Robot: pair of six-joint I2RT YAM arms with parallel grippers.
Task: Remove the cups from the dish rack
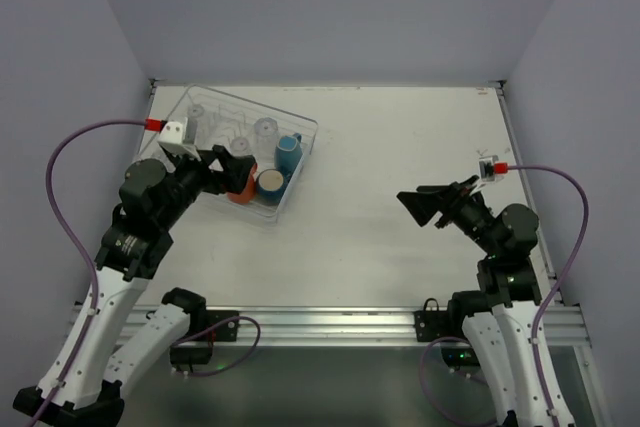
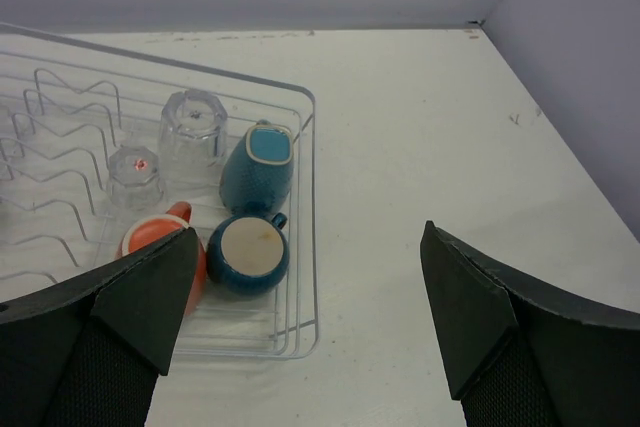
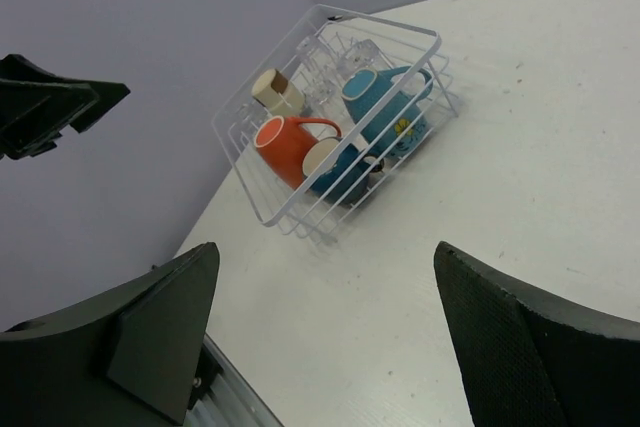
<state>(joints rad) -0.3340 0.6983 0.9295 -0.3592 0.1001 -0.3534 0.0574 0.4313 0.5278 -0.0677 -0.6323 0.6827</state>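
Note:
The orange cup's body (image 1: 241, 196) (image 2: 156, 235) is below my left gripper, and the cup's handle is on the far side. My left gripper should tip downward next and go down around the cup's body.
The clear dish rack (image 1: 303, 124) sits at the far left of the table. It holds a light blue mug (image 1: 289, 152), a dark blue handled cup (image 1: 270, 182) upside down, an orange cup (image 1: 242, 190) and clear tumblers (image 1: 265, 130). My left gripper (image 1: 226, 160) hovers open and empty over the rack's near right corner. In the left wrist view the left gripper (image 2: 308, 237) frames the dark blue cup (image 2: 248, 252) and the orange cup (image 2: 160, 237). My right gripper (image 1: 430, 202) is open and empty, well right of the rack. The right wrist view shows a cream cup (image 3: 272, 90).
The white table (image 1: 400, 147) stretches between the rack and the right arm. Grey walls close off the back and both sides. A metal rail (image 1: 330, 322) runs along the near edge. The right wrist view shows the rack (image 3: 250, 202) from afar.

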